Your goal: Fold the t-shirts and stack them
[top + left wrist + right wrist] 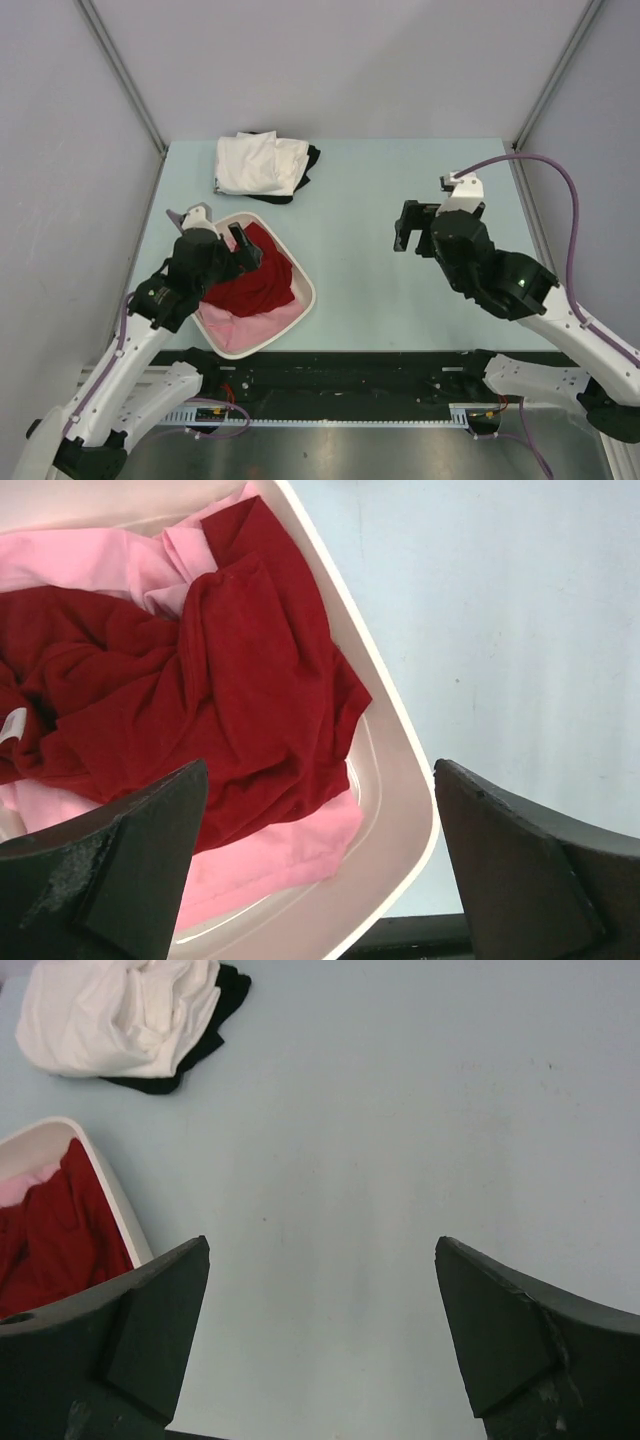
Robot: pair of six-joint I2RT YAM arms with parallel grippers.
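The red shirt's raised fold [238, 283] [190, 685] is below the left gripper and to the left in its wrist view, so the robot will go down that way to pinch this fold.
A dark red t-shirt [258, 280] lies crumpled on a pink t-shirt [250, 322] inside the white basket [307, 290] at the near left. In the left wrist view the red shirt [230, 690] covers most of the pink one [270, 855]. My left gripper [240, 250] is open and empty, hovering above the basket [400, 740]. A folded white t-shirt [255, 162] lies on a black one [308, 165] at the far left. My right gripper [410, 228] is open and empty above the bare table at the right.
The pale blue table [400, 180] is walled by grey panels at the back and sides. The right wrist view shows the white and black shirts [120, 1010] at the top left and the basket's rim [110, 1190] at the left.
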